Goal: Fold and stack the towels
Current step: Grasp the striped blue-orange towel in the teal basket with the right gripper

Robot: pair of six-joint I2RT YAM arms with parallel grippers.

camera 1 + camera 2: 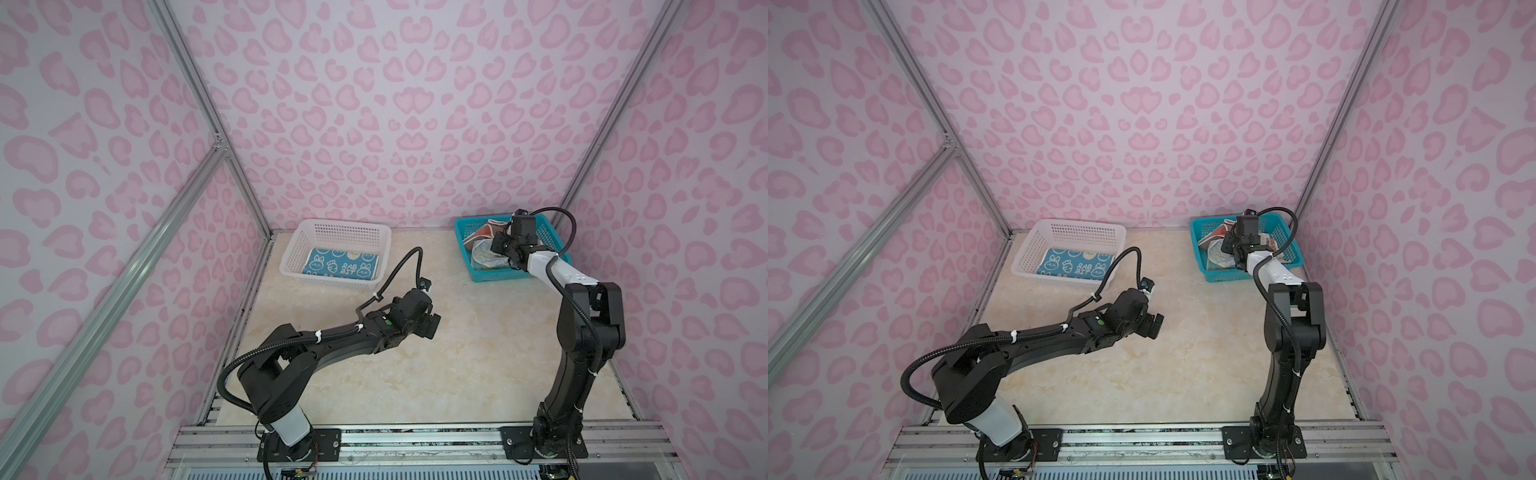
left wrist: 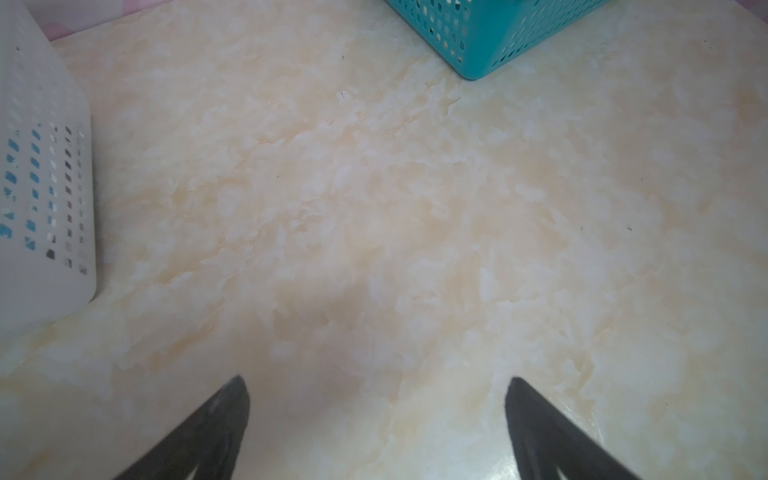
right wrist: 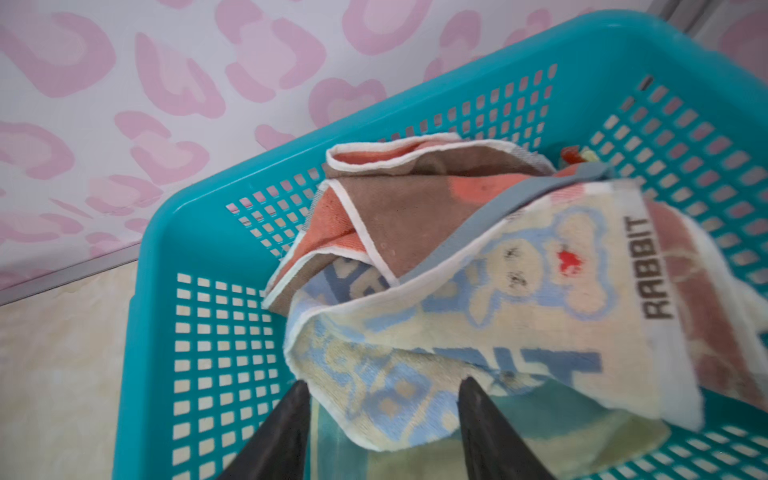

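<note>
The right gripper brings its open fingers down and slightly toward the white basket [image 1: 345, 224] onto the pale-yellow towel's white hem [image 1: 485, 242] next, since the hem lies uncovered on top.
A blue towel with white rabbits [image 1: 343, 266] [image 1: 1077, 267] lies folded in the white basket [image 1: 345, 224] [image 1: 1084, 224]. Crumpled towels fill the teal basket [image 3: 187, 249] [image 1: 465, 232] [image 1: 1200, 232]. An orange-brown towel with white edging [image 3: 415, 208] lies at the back, and a pale-yellow and blue rabbit towel [image 3: 498, 299] drapes over it. A teal towel [image 3: 561, 419] lies beneath. My right gripper [image 3: 386, 380] [image 1: 496, 249] reaches into this basket, jaws apart, straddling a fold of the pale-yellow towel. My left gripper [image 2: 377, 378] [image 1: 432, 326] hovers wide open over bare table, holding nothing.
The marble-patterned table [image 1: 436, 353] lies between the two baskets and both arm bases. In the left wrist view the white basket [image 2: 41, 187] and the teal basket's corner [image 2: 490, 41] sit at the edges. Pink-patterned walls close in three sides.
</note>
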